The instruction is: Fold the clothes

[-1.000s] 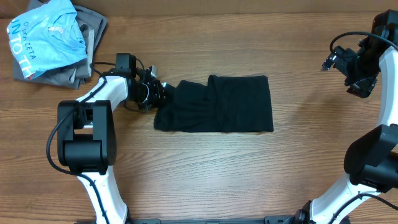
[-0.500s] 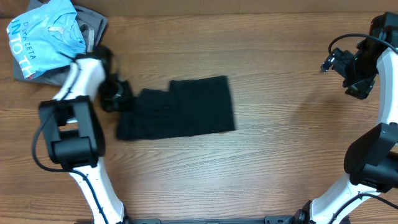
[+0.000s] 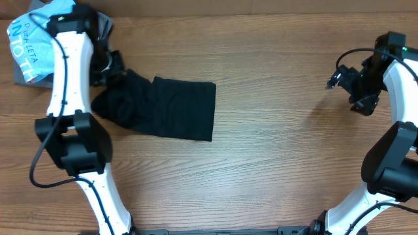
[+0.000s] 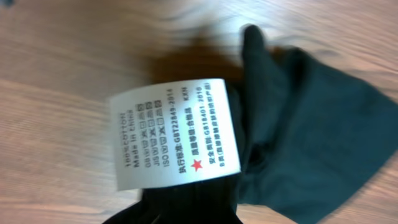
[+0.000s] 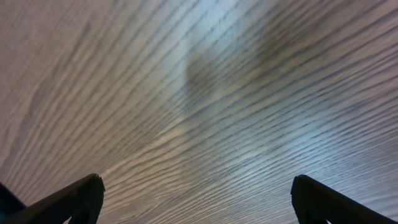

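The bundle's flat half (image 3: 188, 108) (image 4: 342, 134) is to the right of my left gripper in the overhead view, so I will carry the bunched end across onto it next and release.
The black clothes (image 3: 171, 108) lie as a folded, roughly rectangular bundle left of the table's middle, their left end bunched and lifted. My left gripper (image 3: 112, 69) is shut on that bunched end, close to the back-left pile. In the left wrist view the dark fabric (image 4: 311, 137) hangs from the jaws and hides them, with a white care label (image 4: 177, 134) facing the camera. My right gripper (image 3: 358, 100) hovers far to the right, away from the clothes. It stands open (image 5: 199, 202) over bare wood, with nothing between its fingertips (image 5: 79, 198).
A light blue shirt with white lettering (image 3: 40, 36) lies on grey garments (image 3: 99, 27) in the back left corner, just beyond my left gripper. The wooden table (image 3: 281, 150) stretches between the black bundle and the right arm.
My left gripper has dragged the black clothes from the table's middle to the left and back toward the corner pile, and the bundle has turned slightly. The right arm has shifted a little.
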